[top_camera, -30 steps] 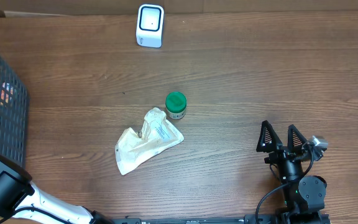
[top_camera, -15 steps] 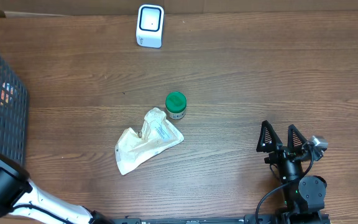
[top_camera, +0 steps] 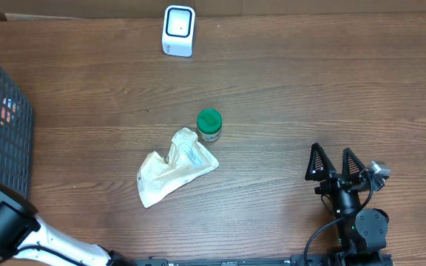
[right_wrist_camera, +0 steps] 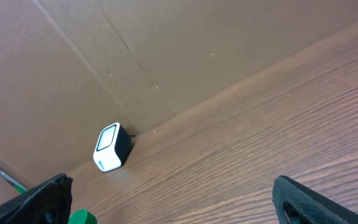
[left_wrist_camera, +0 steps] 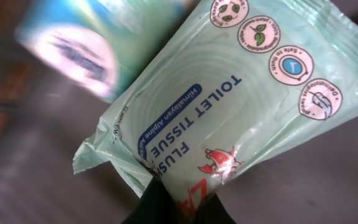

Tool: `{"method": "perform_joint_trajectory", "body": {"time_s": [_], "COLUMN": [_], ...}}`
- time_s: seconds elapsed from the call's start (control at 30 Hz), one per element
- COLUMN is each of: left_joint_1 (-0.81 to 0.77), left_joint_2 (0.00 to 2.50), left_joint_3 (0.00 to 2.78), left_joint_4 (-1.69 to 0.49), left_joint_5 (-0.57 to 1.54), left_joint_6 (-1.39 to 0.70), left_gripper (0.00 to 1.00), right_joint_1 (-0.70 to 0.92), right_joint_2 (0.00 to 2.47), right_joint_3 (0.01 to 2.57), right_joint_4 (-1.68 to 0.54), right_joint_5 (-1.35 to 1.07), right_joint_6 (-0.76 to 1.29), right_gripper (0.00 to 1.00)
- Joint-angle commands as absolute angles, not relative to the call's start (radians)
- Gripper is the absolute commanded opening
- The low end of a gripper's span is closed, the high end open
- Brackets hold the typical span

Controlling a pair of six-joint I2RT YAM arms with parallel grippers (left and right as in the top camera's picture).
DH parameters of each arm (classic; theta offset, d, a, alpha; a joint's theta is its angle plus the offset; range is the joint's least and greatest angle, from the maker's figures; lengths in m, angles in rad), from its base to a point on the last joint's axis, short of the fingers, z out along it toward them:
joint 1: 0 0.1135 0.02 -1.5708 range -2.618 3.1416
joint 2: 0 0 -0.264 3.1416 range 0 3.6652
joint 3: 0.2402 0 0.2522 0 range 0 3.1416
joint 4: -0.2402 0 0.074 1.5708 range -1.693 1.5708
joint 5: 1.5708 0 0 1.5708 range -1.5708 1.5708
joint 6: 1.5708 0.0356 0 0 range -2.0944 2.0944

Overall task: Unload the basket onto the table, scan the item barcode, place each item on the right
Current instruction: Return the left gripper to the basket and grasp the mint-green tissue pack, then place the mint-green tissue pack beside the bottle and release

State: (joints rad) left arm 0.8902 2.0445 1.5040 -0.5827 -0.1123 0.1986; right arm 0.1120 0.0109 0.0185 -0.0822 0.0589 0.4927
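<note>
I need to lift my left gripper past the basket's rim, cross to the right in the overhead view, where the tabletop by the jar is clear, then lower and release there.
The left wrist view is filled by a pale green pack of toilet tissue (left_wrist_camera: 229,106). My left gripper (left_wrist_camera: 182,198) is shut on its lower corner, with the dark fingers (left_wrist_camera: 151,208) pinching the film. No barcode shows on this face. The white scanner (top_camera: 178,30) stands at the table's far edge, and the right wrist view also shows the scanner (right_wrist_camera: 112,148). My right gripper (top_camera: 337,162) rests open at the front right with nothing between its fingers (right_wrist_camera: 316,199). Overhead, only the left arm's lower links (top_camera: 6,225) show at the lower left.
A dark mesh basket (top_camera: 9,140) stands at the left edge. A green-lidded jar (top_camera: 209,124) and a crumpled cream pouch (top_camera: 174,168) lie mid-table. A blurred blue-and-white package (left_wrist_camera: 73,46) lies behind the tissue pack. A cardboard wall (right_wrist_camera: 135,56) backs the table.
The left arm's links at the lower left of the overhead view have shifted slightly. The jar, pouch, scanner and right arm have not moved.
</note>
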Motion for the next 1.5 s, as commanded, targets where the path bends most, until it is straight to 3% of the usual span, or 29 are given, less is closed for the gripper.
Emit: {"method": "perform_joint_trajectory", "body": {"time_s": [0.0, 0.37, 0.6, 0.97, 1.47], "left_joint_1": [0.882, 0.847, 0.573, 0.195, 0.023], "left_joint_2": [1.798, 1.307, 1.203, 1.375, 1.803], "left_joint_3": [1.553, 1.593, 1.593, 1.549, 1.514], "left_joint_4": [-0.575, -0.62, -0.769, -1.019, -1.035], "left_joint_5": [-0.091, 0.122, 0.161, 0.114, 0.071], "left_joint_6": [0.071, -0.053, -0.045, 0.075, 0.104], "left_gripper": [0.04, 0.04, 0.04, 0.04, 0.04], "right_joint_1": [0.109, 0.109, 0.109, 0.109, 0.109], "right_joint_2": [0.003, 0.003, 0.003, 0.003, 0.003], "right_joint_3": [0.008, 0.008, 0.008, 0.008, 0.008], "right_joint_4": [-0.078, -0.078, -0.078, -0.078, -0.078], "right_joint_5": [0.062, 0.062, 0.062, 0.062, 0.062], "right_joint_6": [0.482, 0.482, 0.482, 0.482, 0.482], "right_gripper": [1.0, 1.0, 1.0, 1.0, 1.0]}}
